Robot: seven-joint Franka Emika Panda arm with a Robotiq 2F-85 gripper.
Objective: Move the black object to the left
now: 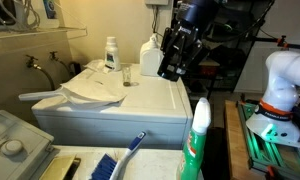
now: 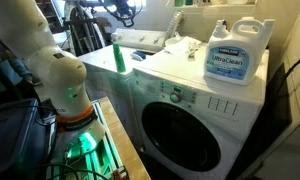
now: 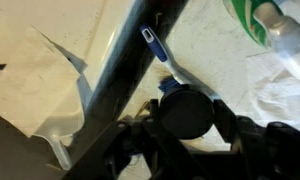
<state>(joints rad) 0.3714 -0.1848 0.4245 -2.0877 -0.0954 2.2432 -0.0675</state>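
Observation:
My gripper goes down toward the bare counter between the blue-handled brush (image 3: 155, 50) and the green spray bottle next and lets go of the black object. That spot is clear.
In the wrist view the black object (image 3: 185, 112), a longish cylinder seen end-on, sits between the two fingers of my gripper (image 3: 187, 118), which is shut on it. Below it I see a counter with a blue-handled brush (image 3: 155, 50). In an exterior view my gripper (image 1: 171, 68) hangs in the air beyond the right side of the white washer top (image 1: 155, 95), next to a white jug (image 1: 150, 58). In an exterior view the gripper (image 2: 123, 12) is small at the top; the black object is too small to make out there.
A white cloth (image 1: 90, 88), a small bottle (image 1: 111, 55) and a glass stand on the washer top. A green spray bottle (image 1: 197, 140) and a brush (image 1: 130, 152) are in the foreground. A large detergent jug (image 2: 233, 55) stands on the washer; the robot base (image 2: 69, 141) is beside it.

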